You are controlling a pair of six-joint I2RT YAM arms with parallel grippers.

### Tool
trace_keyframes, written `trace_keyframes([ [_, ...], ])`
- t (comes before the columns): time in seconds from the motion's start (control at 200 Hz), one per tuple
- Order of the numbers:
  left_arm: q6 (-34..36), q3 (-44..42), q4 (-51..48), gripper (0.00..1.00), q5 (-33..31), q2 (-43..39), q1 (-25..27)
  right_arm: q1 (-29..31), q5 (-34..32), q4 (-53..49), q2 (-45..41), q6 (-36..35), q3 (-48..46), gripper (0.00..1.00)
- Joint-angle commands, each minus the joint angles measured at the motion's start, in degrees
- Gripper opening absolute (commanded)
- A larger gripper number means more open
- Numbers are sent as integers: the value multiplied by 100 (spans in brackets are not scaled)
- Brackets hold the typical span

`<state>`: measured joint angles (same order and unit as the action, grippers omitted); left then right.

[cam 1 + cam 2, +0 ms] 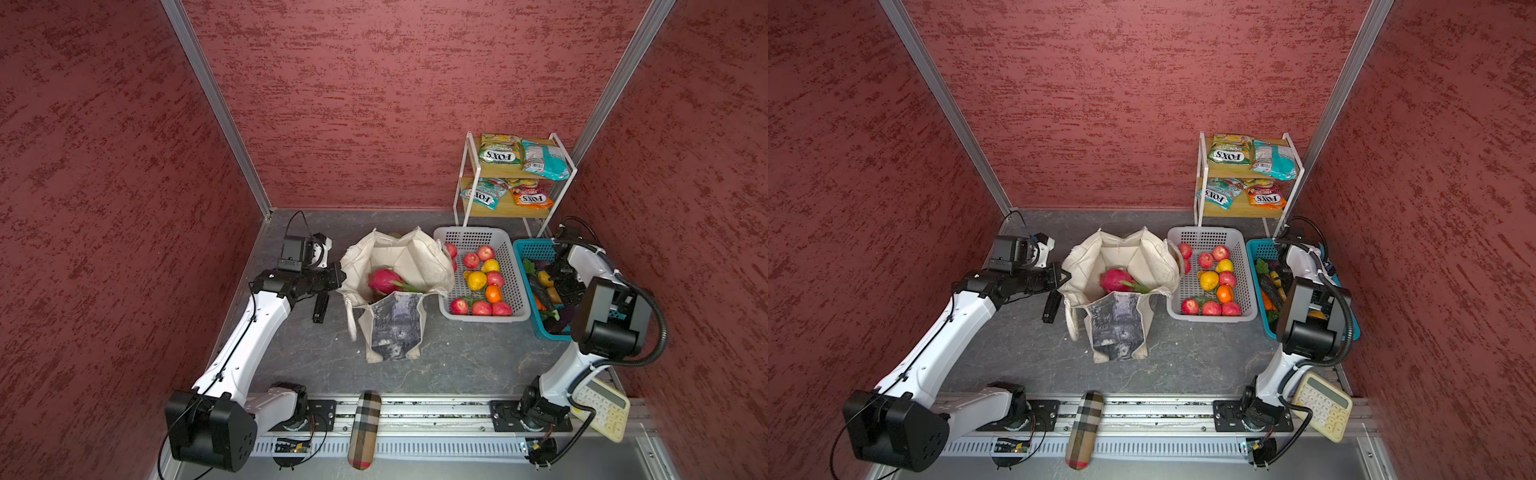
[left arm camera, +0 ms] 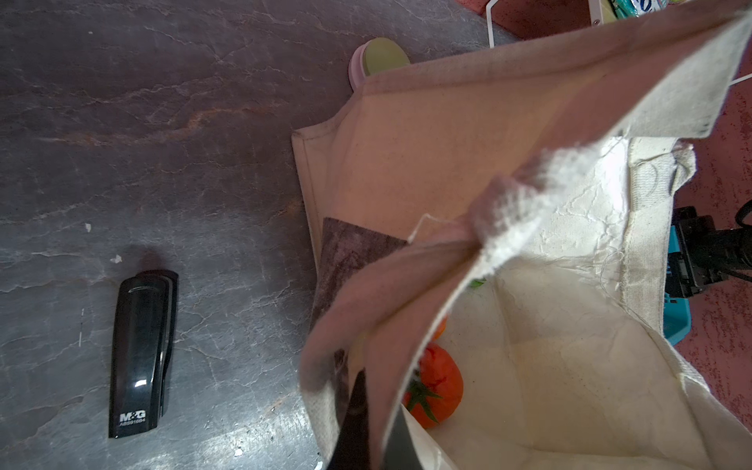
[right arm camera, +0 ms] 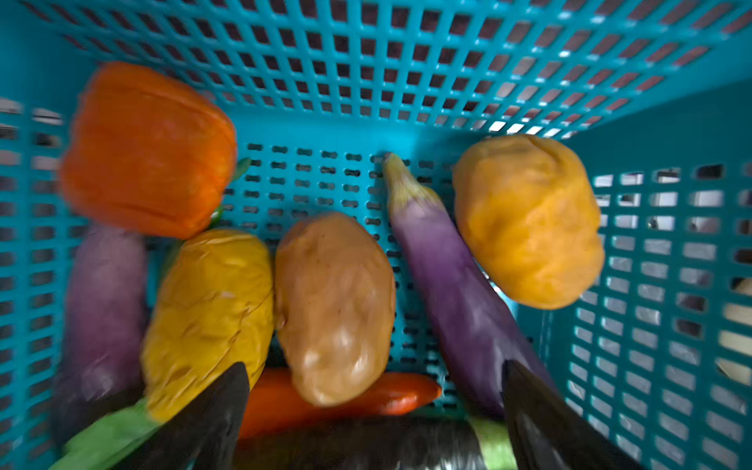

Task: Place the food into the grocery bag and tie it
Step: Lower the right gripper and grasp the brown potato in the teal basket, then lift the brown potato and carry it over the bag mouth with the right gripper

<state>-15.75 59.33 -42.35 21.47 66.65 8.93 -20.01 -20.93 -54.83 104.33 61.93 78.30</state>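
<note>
The middle of the brown oval (image 1: 553, 295) (image 3: 333, 305) is in line between the spread fingers, so next I need to lower my open right gripper deeper into the blue basket, around it.
The cream grocery bag (image 1: 395, 324) (image 1: 1117, 324) (image 2: 447, 142) stands open mid-table in both top views. Inside lie a pink dragon fruit (image 1: 384, 279) (image 1: 1115, 280) and a red tomato (image 2: 441, 382). My left gripper (image 1: 340, 276) (image 1: 1065, 276) (image 2: 376, 431) is shut on the bag's left rim, pinching the cloth. My right gripper (image 1: 565, 286) (image 3: 374, 366) hangs open inside the blue basket (image 1: 534, 249) (image 3: 366, 81), its fingertips either side of a brown oval (image 3: 333, 305). Around it lie an orange pepper (image 3: 146, 150), a purple eggplant (image 3: 447, 285) and yellow pieces. FOX'S packets (image 1: 500, 153) sit on the rack.
A white basket (image 1: 469, 239) of red, yellow and orange fruit stands between bag and blue basket. A black stapler (image 1: 321, 307) (image 2: 142, 354) lies left of the bag. A plaid case (image 1: 365, 428) and a calculator (image 1: 602, 409) rest at the front rail. Red walls enclose the table.
</note>
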Motion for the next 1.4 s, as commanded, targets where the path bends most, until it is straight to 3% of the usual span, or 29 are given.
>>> trace_keyframes([
  [0.0,45,-22,36,0,-64,85,49,-62,20,268,125,-151,-42,95],
  [0.281,52,-9,29,0,-50,154,48,-187,183,694,381,-283,-69,88],
  [0.696,54,-5,26,0,-73,129,31,-257,467,788,911,-213,117,89],
  [0.772,54,0,25,0,-56,137,21,-272,488,828,906,-221,102,83],
  [0.837,54,-2,19,0,-47,129,4,-303,600,938,825,-311,27,71],
  [0.917,54,0,21,0,-56,104,-5,-359,783,1159,559,-378,-162,55],
  [1.012,46,0,25,0,-47,77,-12,-364,794,1257,94,-414,-314,44],
  [1.393,37,8,82,0,95,-56,-110,-325,1124,675,-2487,-874,-153,47],
])
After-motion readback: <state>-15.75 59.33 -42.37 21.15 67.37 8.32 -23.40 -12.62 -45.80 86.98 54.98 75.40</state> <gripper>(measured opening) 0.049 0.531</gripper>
